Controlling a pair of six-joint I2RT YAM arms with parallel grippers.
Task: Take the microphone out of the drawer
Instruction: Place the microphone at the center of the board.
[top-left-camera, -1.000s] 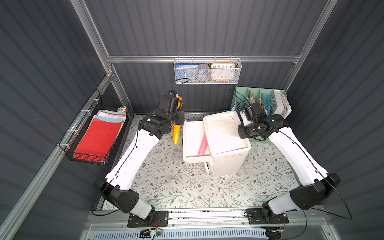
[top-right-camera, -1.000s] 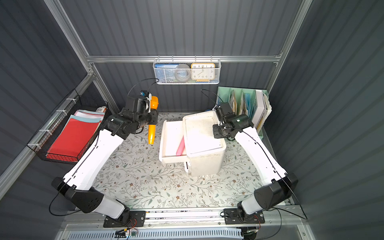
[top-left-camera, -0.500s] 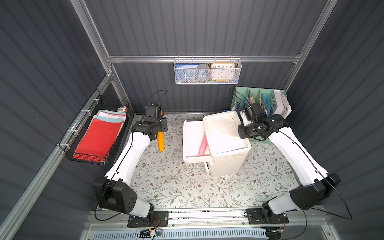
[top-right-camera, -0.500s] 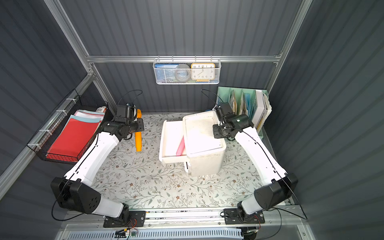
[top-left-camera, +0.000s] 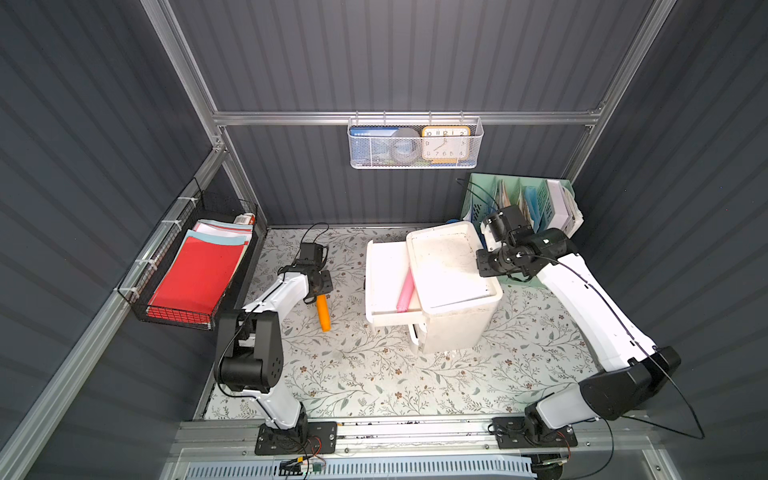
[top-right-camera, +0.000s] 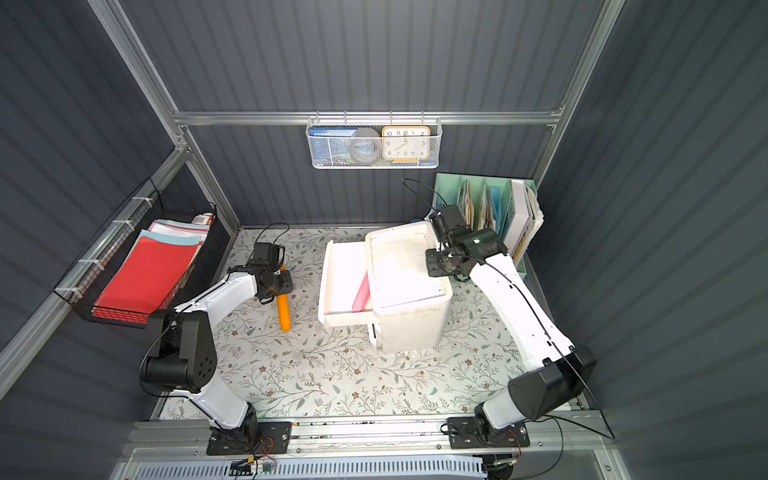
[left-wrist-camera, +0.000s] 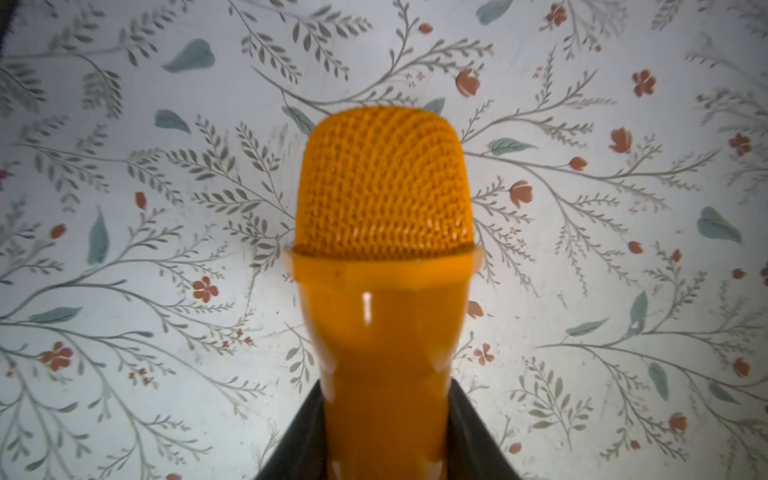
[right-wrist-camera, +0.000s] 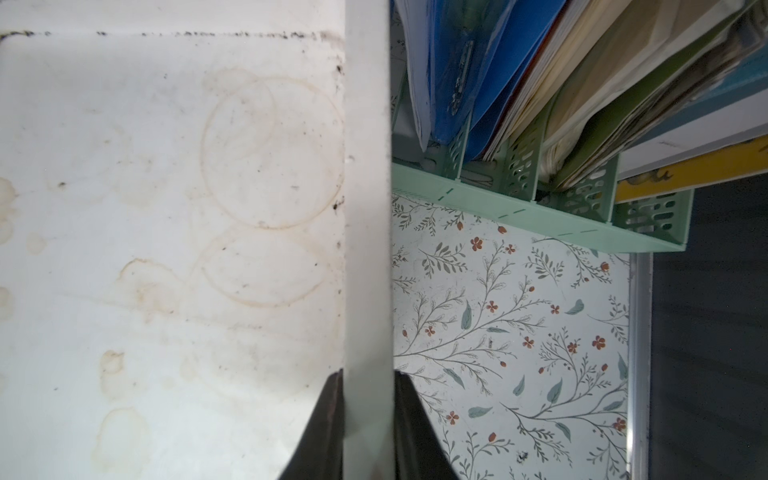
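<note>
The open floral mat (top-left-camera: 335, 316) is clear of the drawer, so the robot's left gripper will next go down and slightly toward the drawer (top-left-camera: 384, 266) to the mat and let go of the orange microphone.
The orange microphone (top-left-camera: 323, 315) (top-right-camera: 284, 314) is outside the drawer, low over the floral mat to its left, mesh head pointing to the back wall. My left gripper (top-left-camera: 317, 287) (left-wrist-camera: 384, 415) is shut on its handle (left-wrist-camera: 384, 432). Whether the microphone (left-wrist-camera: 384, 187) touches the mat I cannot tell. The white drawer (top-left-camera: 384, 266) (top-right-camera: 340, 270) stands pulled out of the white drawer unit (top-left-camera: 451, 270) (top-right-camera: 401, 266). My right gripper (top-left-camera: 484, 264) (right-wrist-camera: 368, 386) is shut on the unit's right rim (right-wrist-camera: 368, 208).
A pink stick (top-left-camera: 405, 291) lies in the drawer. A green file rack (top-left-camera: 528, 199) with folders stands behind the right arm. A black wire basket (top-left-camera: 187, 274) of red papers hangs on the left wall, and a white mesh basket (top-left-camera: 415, 143) with a clock on the back wall.
My left arm has folded back, carrying the microphone left, away from the drawer and down to just over the mat. The right arm has not moved.
</note>
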